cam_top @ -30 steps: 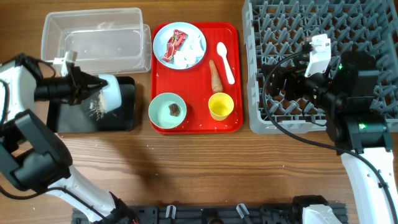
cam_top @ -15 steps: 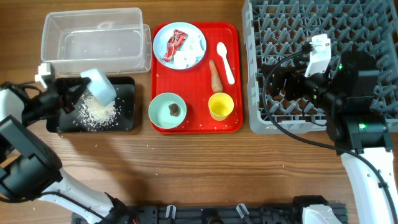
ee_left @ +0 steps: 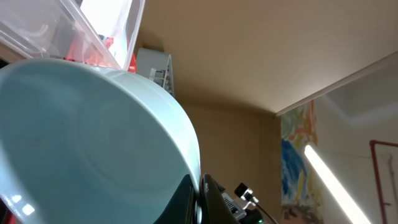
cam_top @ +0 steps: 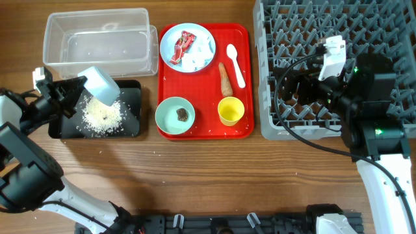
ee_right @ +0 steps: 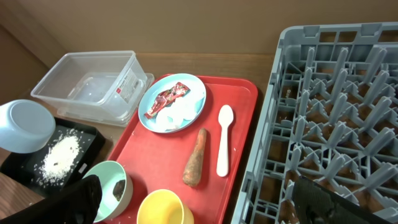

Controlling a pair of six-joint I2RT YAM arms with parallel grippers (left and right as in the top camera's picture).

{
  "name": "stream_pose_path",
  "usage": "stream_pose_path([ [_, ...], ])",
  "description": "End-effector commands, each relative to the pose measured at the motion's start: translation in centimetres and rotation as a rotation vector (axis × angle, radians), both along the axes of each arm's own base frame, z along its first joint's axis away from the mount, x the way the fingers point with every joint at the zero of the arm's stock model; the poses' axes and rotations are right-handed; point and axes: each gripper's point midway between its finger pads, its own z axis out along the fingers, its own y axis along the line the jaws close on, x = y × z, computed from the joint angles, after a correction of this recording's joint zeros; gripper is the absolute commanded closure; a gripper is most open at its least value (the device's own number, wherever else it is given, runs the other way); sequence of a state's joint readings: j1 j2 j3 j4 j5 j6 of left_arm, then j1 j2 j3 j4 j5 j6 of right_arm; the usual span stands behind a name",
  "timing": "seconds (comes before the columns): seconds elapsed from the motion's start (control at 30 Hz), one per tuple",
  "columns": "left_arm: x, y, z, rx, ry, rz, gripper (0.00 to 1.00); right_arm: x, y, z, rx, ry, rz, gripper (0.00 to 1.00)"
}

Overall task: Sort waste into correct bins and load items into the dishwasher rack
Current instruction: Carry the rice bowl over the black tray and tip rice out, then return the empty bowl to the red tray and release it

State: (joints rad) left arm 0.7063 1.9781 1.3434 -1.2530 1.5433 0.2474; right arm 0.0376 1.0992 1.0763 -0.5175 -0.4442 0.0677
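My left gripper should move over to the red tray next and lower the bowl beside the blue plate, because the rice is now in a heap on the black tray [cam_top: 132, 123].
My left gripper [cam_top: 77, 88] is shut on the rim of a pale mint bowl [cam_top: 101, 84], held tipped above the black tray [cam_top: 132, 123], where white rice crumbs [cam_top: 101, 115] lie in a heap. The bowl fills the lower left of the left wrist view [ee_left: 87, 143]. The clear tub [cam_top: 97, 40] stands behind the tray. On the red serving tray [cam_top: 242, 127] are the blue plate [cam_top: 205, 57] with red wrapper [cam_top: 181, 47] and tissue [cam_top: 203, 49], the spoon [cam_top: 235, 64], carrot stick [cam_top: 225, 78], yellow cup [cam_top: 231, 110] and second bowl [cam_top: 174, 116] holding a dark lump [cam_top: 182, 114]. My right gripper [ee_right: 205, 202] is open, above the grey rack [cam_top: 383, 26].
A few rice grains lie scattered on the wooden table in front of the black tray and on the red tray. The rack holds no dishes. The right arm's cable loops over the rack's left half.
The left gripper has pulled the bowl back left and tilted it further up. Rice has fallen from the bowl into a heap on the black tray. The right arm has not moved.
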Motion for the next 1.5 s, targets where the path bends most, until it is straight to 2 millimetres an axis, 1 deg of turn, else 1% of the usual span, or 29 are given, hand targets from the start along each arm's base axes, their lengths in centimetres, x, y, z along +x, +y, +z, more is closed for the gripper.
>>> stream_pose_path([
  [0.0,-0.1,0.1,1.0,-0.039,-0.004,0.016,0.96,0.3,-0.2,0.7,0.007,-0.004,-0.016,0.00],
  [0.13,0.0,-0.4,1.2,-0.046,0.005,0.003,0.96,0.3,-0.2,0.6,0.006,-0.001,-0.016,0.00],
  [0.2,0.1,-1.5,1.8,-0.020,-0.026,-0.027,0.96,0.3,-0.2,0.6,0.005,-0.004,-0.016,0.00],
  [0.3,0.3,-3.8,3.0,0.028,-0.087,-0.088,0.96,0.4,-0.2,0.8,0.006,-0.014,-0.016,0.01],
  [0.37,0.4,-4.8,3.5,0.045,-0.110,-0.115,0.96,0.4,-0.2,0.9,0.006,-0.015,-0.016,0.00],
  [0.47,0.5,-5.0,3.6,0.045,-0.111,-0.122,0.96,0.4,-0.2,0.7,0.006,-0.009,-0.016,0.00],
  [0.63,0.3,-4.1,3.7,0.025,-0.085,-0.095,0.96,0.3,-0.2,0.7,0.006,-0.007,-0.016,0.00],
  [0.7,0.3,-4.6,4.2,0.034,-0.097,-0.107,0.96,0.5,-0.2,0.9,0.006,-0.017,-0.016,0.00],
  [0.77,0.4,-5.9,5.1,0.070,-0.140,-0.144,0.96,0.5,-0.2,1.0,0.006,-0.025,-0.016,0.00],
  [0.9,1.0,-10.7,7.5,0.232,-0.261,-0.290,0.96,0.6,-0.2,1.2,0.007,-0.032,-0.016,0.00],
  [0.97,1.7,-13.2,8.0,0.327,-0.292,-0.362,0.96,0.6,-0.2,1.2,0.007,-0.032,-0.016,0.00],
  [1.03,3.0,-15.5,7.0,0.471,-0.254,-0.407,0.96,0.6,-0.2,1.2,0.007,-0.031,-0.016,0.00],
  [1.07,4.1,-16.7,5.7,0.586,-0.198,-0.408,0.96,0.6,-0.2,1.2,0.007,-0.031,-0.016,0.00],
  [1.17,6.2,-18.8,2.6,0.861,-0.111,-0.368,0.96,0.6,-0.2,1.2,0.007,-0.030,-0.016,0.00],
  [1.2,6.6,-19.3,2.0,0.933,-0.103,-0.362,0.96,0.6,-0.2,1.1,0.007,-0.030,-0.016,0.00],
  [1.23,6.9,-20.3,0.9,1.047,-0.099,-0.357,0.96,0.6,-0.2,1.1,0.007,-0.028,-0.016,0.00],
  [1.37,6.9,-22.7,-1.5,1.385,-0.081,-0.346,0.96,0.5,-0.2,1.0,0.007,-0.024,-0.016,0.00],
  [1.47,6.3,-24.8,-2.9,1.549,-0.092,-0.364,0.96,0.5,-0.2,1.0,0.007,-0.024,-0.016,0.00],
])
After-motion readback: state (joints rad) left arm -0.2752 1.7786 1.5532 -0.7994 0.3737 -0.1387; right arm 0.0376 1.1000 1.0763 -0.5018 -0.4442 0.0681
